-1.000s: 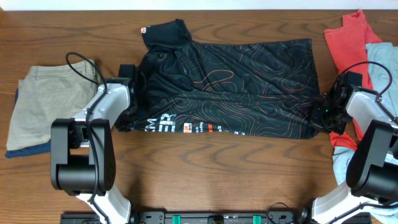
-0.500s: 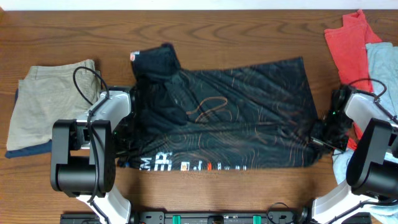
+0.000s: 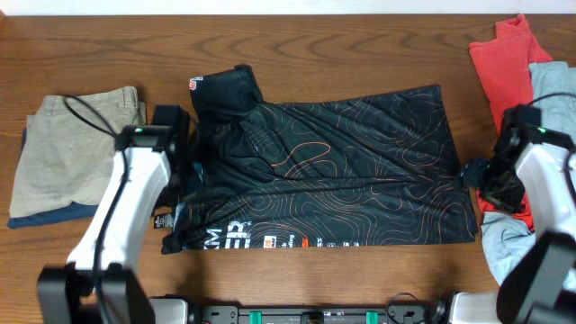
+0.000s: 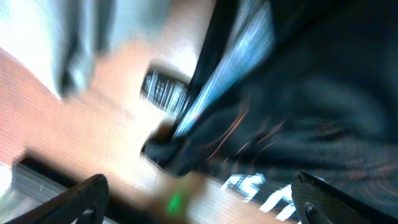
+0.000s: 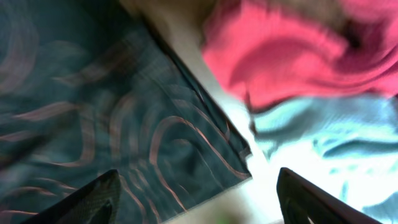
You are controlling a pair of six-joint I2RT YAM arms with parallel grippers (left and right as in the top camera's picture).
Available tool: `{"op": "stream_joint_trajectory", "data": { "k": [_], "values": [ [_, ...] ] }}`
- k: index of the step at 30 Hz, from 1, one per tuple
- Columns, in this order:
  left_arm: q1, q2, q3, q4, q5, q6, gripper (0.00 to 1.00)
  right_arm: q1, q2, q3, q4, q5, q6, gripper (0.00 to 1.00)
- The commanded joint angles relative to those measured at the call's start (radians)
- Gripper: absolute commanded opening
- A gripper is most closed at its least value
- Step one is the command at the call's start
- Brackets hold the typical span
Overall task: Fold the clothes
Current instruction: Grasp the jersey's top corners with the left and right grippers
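My left gripper moves outward along the jersey's edge next, then down onto the jersey's far corner by the red-and-white patch [image 3: 212,92], since that corner juts beyond the rest.
The black jersey [image 3: 342,166] with thin orange contour lines lies spread flat across the middle of the table, collar end [image 3: 225,90] at the far left and white-and-orange lettering [image 3: 270,239] along its near hem. My left gripper [image 3: 180,155] hovers over the jersey's left edge. In the left wrist view it [image 4: 205,208] stands open and empty above the crumpled corner [image 4: 180,146] and a label tag [image 4: 165,93]. My right gripper [image 3: 475,171] is beside the jersey's right edge, open, with the cloth's corner [image 5: 205,155] below it [image 5: 202,208].
Folded tan trousers [image 3: 76,148] lie on a blue garment [image 3: 45,214] at the left. A red cloth [image 3: 504,63] and a light-blue cloth [image 3: 551,85] lie at the right, close to the right arm. Bare wood [image 3: 342,279] runs along the front edge.
Both grippers have opened and let go of the jersey. The jersey was pulled toward the front edge and now lies flatter. Both arms have lifted away.
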Motion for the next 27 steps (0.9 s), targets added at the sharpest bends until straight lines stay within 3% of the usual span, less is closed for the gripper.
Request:
{"op": "stream_joint_trajectory", "data": {
  "k": [1, 6, 17, 27],
  "values": [
    [0.003, -0.039, 0.029, 0.103, 0.055, 0.092, 0.96, 0.002, -0.068, 0.019, 0.033, -0.084, -0.044, 0.78],
    [0.003, 0.019, 0.058, 0.340, 0.164, 0.161, 0.96, 0.002, -0.115, 0.019, 0.074, -0.224, -0.127, 0.75],
    [0.027, 0.396, 0.251, 0.719, 0.227, 0.205, 0.96, 0.002, -0.119, 0.019, 0.073, -0.227, -0.140, 0.76],
    [0.033, 0.587, 0.288, 0.911, 0.222, 0.171, 0.92, 0.002, -0.119, 0.019, 0.107, -0.227, -0.140, 0.75]
  ]
}}
